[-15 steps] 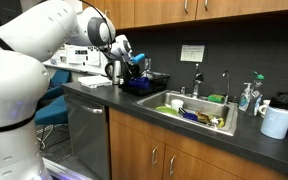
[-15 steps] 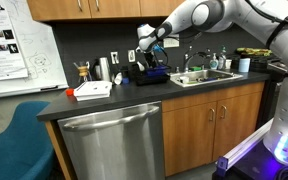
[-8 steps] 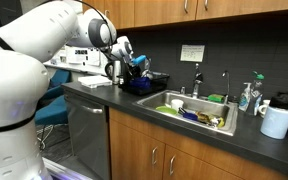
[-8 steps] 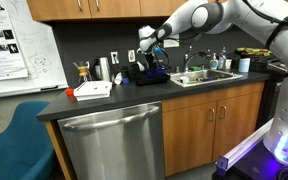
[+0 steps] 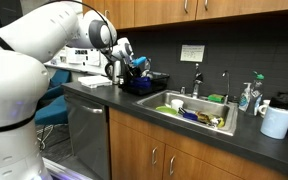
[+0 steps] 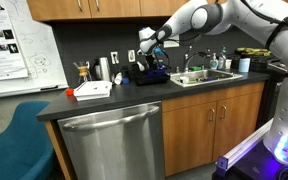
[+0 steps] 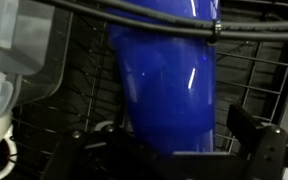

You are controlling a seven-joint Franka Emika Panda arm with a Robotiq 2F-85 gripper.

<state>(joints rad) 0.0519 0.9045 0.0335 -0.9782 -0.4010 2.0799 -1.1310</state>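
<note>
Next, my gripper shifts slightly toward the left in the wrist view and turns a little around the blue cup (image 5: pixel 139 61), since a gap shows beside one finger.
In the wrist view a glossy blue cup (image 7: pixel 164 80) stands between the two dark fingers (image 7: pixel 256 140) of my gripper (image 7: pixel 169 148), inside a black wire dish rack (image 7: pixel 269 70). The jaws are wide apart around the cup, with a gap showing on the right side. In both exterior views the gripper (image 5: pixel 134 64) (image 6: pixel 154 46) hangs over the dish rack (image 5: pixel 146 86) (image 6: pixel 150 76) on the counter, with the blue cup (image 5: pixel 139 61) at its fingers.
A sink (image 5: pixel 199 112) full of dishes lies beside the rack, with a faucet (image 5: pixel 197 78), a soap bottle (image 5: pixel 246 97) and a white mug (image 5: pixel 262 108). On the rack's other side stand a metal jug (image 6: pixel 104 68), a coffee dripper (image 6: pixel 82 72) and a white box (image 6: pixel 92 89).
</note>
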